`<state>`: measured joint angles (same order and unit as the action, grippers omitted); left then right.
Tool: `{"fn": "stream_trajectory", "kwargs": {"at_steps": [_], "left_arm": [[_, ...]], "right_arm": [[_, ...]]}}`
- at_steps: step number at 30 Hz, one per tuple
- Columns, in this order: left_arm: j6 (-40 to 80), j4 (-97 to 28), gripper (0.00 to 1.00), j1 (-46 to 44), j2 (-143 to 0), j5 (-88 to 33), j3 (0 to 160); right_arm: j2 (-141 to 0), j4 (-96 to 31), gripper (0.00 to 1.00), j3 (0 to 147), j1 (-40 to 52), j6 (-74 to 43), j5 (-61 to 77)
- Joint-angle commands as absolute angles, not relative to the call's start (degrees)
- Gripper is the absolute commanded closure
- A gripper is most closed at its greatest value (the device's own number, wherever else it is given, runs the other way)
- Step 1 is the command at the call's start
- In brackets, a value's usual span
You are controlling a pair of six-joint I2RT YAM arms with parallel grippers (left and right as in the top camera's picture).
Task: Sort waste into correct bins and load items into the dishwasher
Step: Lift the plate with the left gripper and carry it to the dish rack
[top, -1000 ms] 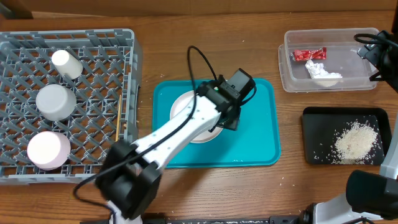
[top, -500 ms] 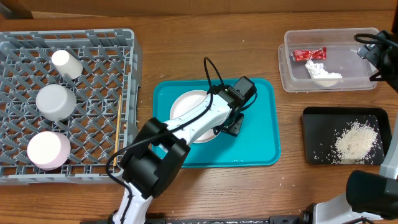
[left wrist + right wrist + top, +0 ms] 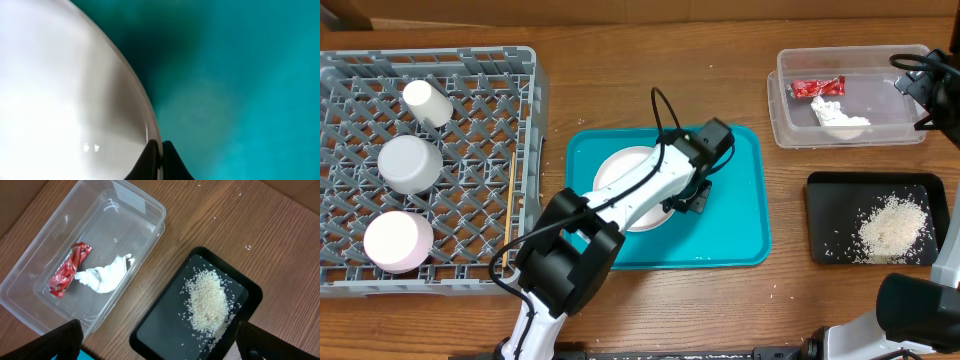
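The rack's empty tray-side far corner (image 3: pixel 512 98) lies left of my left gripper in the overhead view, so I will lift over there, turn the plate upright, lower and release.
The round white plate (image 3: pixel 618 172) lies on the teal tray (image 3: pixel 740 235). My left gripper (image 3: pixel 688 196) is shut on the plate's right rim; in the left wrist view its black fingertips (image 3: pixel 150 152) pinch the thin plate (image 3: pixel 65 100) edge. The clear tub (image 3: pixel 782 112) holds the red wrapper (image 3: pixel 817 87) and the white napkin (image 3: pixel 840 117). White rice lies in the black tray (image 3: pixel 830 215). My right gripper (image 3: pixel 160 347) hangs open above the black tray (image 3: pixel 165 325) and the tub (image 3: pixel 145 205), holding nothing.
The grey dish rack (image 3: pixel 480 120) at the left holds a small white cup (image 3: pixel 426 102), two pale bowls (image 3: pixel 409 163) (image 3: pixel 397 241) and chopsticks (image 3: pixel 510 195) along its right wall. A few rice grains are scattered on the wood near the black tray.
My left gripper came down at the plate's right edge and closed on the rim. The right arm stayed still.
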<state>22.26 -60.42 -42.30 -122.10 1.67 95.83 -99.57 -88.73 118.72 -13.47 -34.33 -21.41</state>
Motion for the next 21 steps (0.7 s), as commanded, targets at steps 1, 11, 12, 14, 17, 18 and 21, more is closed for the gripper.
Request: {"fn": "stream_trajectory", "kwargs": {"at_steps": [1, 11, 12, 14, 17, 18, 21], "left_arm": [[21.9, -65.8, 0.96, -38.6, -116.2, 0.4, 108.5], [16.7, -67.0, 0.96, -13.1, -106.4, -21.6, 125.6], [14.4, -66.4, 0.96, -10.2, -106.4, -27.1, 125.6], [10.2, -66.1, 0.96, -4.1, -107.2, -37.2, 125.4], [4.8, -67.1, 0.96, 4.2, -109.8, -47.7, 125.4], [3.5, -67.4, 0.96, 6.1, -110.6, -49.5, 125.4], [-1.1, -69.3, 0.96, 11.5, -114.1, -54.4, 125.4]], "right_arm": [[-99.1, -88.6, 0.00, 118.9, -13.6, -34.5, -22.2], [-99.1, -88.6, 0.00, 118.9, -13.6, -34.5, -22.2], [-99.1, -88.6, 0.00, 118.9, -13.6, -34.5, -22.2], [-99.1, -88.6, 0.00, 118.9, -13.6, -34.5, -22.2], [-99.1, -88.6, 0.00, 118.9, -13.6, -34.5, -22.2], [-99.1, -88.6, 0.00, 118.9, -13.6, -34.5, -22.2], [-99.1, -88.6, 0.00, 118.9, -13.6, -34.5, -22.2]]}}
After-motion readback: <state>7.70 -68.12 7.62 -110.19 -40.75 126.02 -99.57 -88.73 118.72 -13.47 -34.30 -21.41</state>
